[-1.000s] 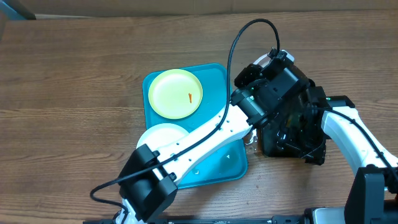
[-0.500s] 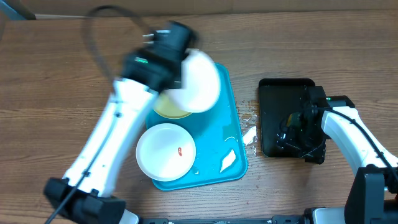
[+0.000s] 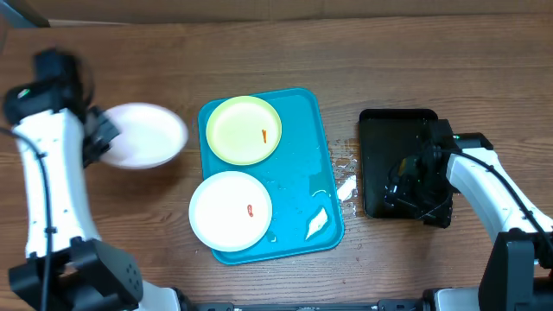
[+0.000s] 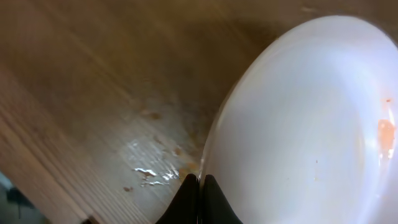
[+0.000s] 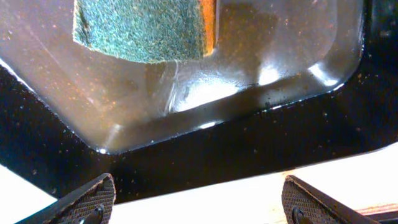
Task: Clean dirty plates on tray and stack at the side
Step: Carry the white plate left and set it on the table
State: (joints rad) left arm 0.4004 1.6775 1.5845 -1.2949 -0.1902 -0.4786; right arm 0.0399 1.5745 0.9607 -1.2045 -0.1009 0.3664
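Observation:
I will next lower my left gripper onto the bare wood, moving it back and to the left in the overhead view, because the white plate has clear room there.
My left gripper (image 3: 97,138) is shut on the rim of a white plate (image 3: 143,136) and holds it over the wood left of the turquoise tray (image 3: 302,121). In the left wrist view the fingers (image 4: 200,186) pinch the plate's edge, and the plate (image 4: 298,124) shows a faint orange smear. On the tray lie a pale yellow plate (image 3: 244,130) and a white plate (image 3: 230,210), each with a red-orange smear. My right gripper (image 3: 413,186) is open over the black tray (image 3: 393,125); its fingers (image 5: 199,199) hold nothing.
A green scouring sponge (image 5: 143,28) lies in the wet black tray (image 5: 249,143). Patches of white glare shine on water on the turquoise tray's right side and at its edge. Water drops sit on the wood between the two trays.
My left arm has swung from the black tray across the turquoise tray to the far left, carrying the white plate. The right arm has not moved.

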